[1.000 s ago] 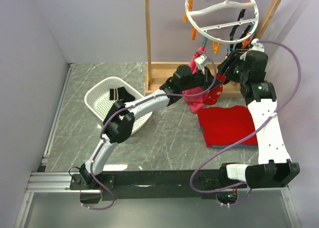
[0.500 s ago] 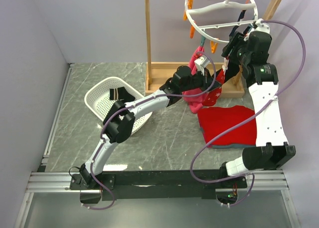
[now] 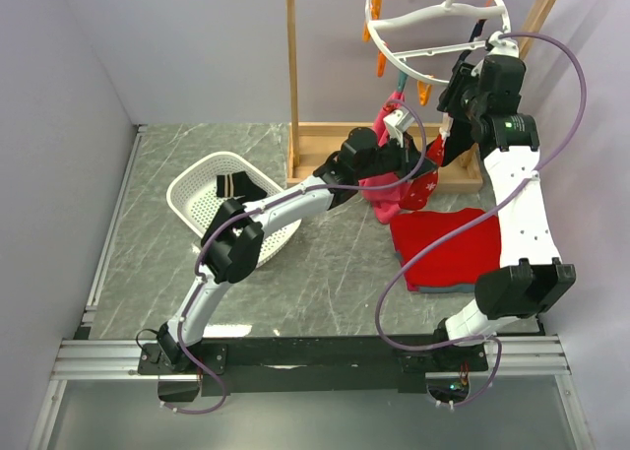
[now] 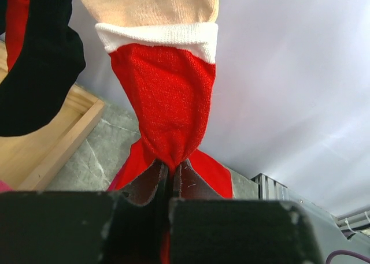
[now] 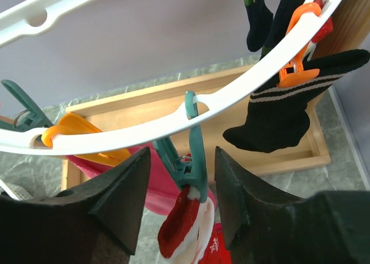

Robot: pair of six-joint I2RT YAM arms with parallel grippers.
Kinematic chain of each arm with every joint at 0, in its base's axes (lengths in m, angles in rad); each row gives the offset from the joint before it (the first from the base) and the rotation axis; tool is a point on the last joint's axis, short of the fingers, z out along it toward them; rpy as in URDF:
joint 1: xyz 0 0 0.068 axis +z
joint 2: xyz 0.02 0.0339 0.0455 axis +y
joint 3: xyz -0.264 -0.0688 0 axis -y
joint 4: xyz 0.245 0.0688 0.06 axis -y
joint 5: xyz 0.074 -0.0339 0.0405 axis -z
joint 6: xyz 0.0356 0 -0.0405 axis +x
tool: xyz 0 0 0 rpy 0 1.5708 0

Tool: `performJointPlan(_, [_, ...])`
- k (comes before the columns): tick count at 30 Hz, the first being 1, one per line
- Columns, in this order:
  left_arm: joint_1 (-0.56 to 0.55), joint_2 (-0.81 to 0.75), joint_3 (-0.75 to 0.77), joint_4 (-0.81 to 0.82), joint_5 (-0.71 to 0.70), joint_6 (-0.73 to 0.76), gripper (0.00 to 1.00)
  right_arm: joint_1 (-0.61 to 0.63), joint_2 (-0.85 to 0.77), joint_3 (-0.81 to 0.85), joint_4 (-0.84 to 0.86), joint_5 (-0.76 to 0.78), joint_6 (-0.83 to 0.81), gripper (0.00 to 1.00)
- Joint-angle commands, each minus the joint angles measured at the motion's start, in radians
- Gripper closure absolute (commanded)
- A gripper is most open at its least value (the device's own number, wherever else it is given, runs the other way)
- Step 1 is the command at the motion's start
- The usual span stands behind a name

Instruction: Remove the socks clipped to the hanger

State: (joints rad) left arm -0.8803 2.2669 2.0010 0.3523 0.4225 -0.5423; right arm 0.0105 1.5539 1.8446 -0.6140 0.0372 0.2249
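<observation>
My left gripper will next go left in the top view, lower over the white basket (image 3: 236, 188) and release the red sock, as a black sock already lies there.
The white round hanger (image 3: 433, 19) hangs from the wooden rack. A red sock with a white band and a tan part (image 4: 167, 102) dangles from a teal clip (image 5: 193, 160) on the hanger ring (image 5: 144, 125). My left gripper (image 4: 171, 168) is shut on its red lower end. My right gripper (image 5: 182, 177) is open, its jaws on either side of that teal clip with a gap on both sides. A black sock with tan stripes (image 5: 283, 114) hangs from an orange clip (image 5: 298, 44). Another dark sock (image 5: 257, 21) hangs further back.
The wooden rack (image 3: 293, 76) stands at the back with its base tray on the table. A pink towel (image 3: 386, 189) hangs below the hanger. A folded red cloth (image 3: 448, 248) lies at the right. A white basket (image 3: 202, 189) at the left holds a black sock (image 3: 236, 186).
My right gripper has risen from beside the left gripper up to the hanger ring, and its jaws now straddle the teal clip. The left gripper has kept still on the red sock.
</observation>
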Motion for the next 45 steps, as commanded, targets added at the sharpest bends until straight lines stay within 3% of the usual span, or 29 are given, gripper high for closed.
performJointPlan(1, [-0.003,-0.069,0.019,-0.003,0.024,0.012,0.99,-0.006,0.014,0.054,0.043,0.012,-0.033,0.49])
performJointPlan(5, [-0.003,-0.072,0.015,-0.007,0.028,0.012,0.99,-0.004,0.021,0.057,0.048,0.018,-0.03,0.6])
performJointPlan(6, [-0.003,-0.072,0.009,-0.007,0.029,0.013,0.99,-0.006,0.026,0.062,0.046,0.021,-0.029,0.71])
performJointPlan(9, [-0.002,-0.084,-0.01,-0.013,0.029,0.019,0.99,-0.006,0.043,0.082,0.022,0.044,-0.021,0.9])
performJointPlan(11, [-0.002,-0.096,-0.024,-0.013,0.029,0.019,0.99,-0.006,0.048,0.085,0.016,0.044,-0.022,0.98])
performJointPlan(20, [0.007,-0.193,-0.178,-0.03,0.053,-0.019,0.99,-0.006,0.044,0.071,0.008,0.04,-0.001,1.0])
performJointPlan(23, [0.014,-0.248,-0.247,-0.041,0.062,-0.045,0.99,-0.006,0.054,0.08,-0.016,0.053,0.025,0.77])
performJointPlan(24, [0.018,-0.26,-0.255,-0.07,0.058,-0.065,0.99,-0.006,0.061,0.093,-0.032,0.056,0.031,0.64])
performJointPlan(30, [0.052,-0.368,-0.364,-0.203,0.079,-0.113,0.99,-0.003,0.039,0.065,-0.132,0.073,0.086,0.29])
performJointPlan(32, [0.06,-0.438,-0.454,-0.208,0.076,-0.111,0.99,0.005,-0.017,-0.008,-0.127,0.09,0.103,0.27])
performJointPlan(33, [0.072,-0.466,-0.487,-0.213,0.065,-0.11,0.99,0.009,-0.038,-0.036,-0.124,0.096,0.106,0.2])
performJointPlan(36, [0.107,-0.573,-0.62,-0.225,0.018,-0.129,0.99,0.026,-0.13,-0.148,-0.105,0.131,0.128,0.18])
performJointPlan(37, [0.119,-0.601,-0.649,-0.24,0.007,-0.134,0.99,0.031,-0.153,-0.177,-0.087,0.138,0.132,0.13])
performJointPlan(38, [0.132,-0.648,-0.701,-0.255,-0.032,-0.14,0.99,0.039,-0.199,-0.233,-0.075,0.139,0.137,0.01])
performJointPlan(45, [0.268,-0.84,-0.844,-0.452,-0.324,-0.146,0.99,0.089,-0.319,-0.364,-0.009,0.167,0.119,0.0])
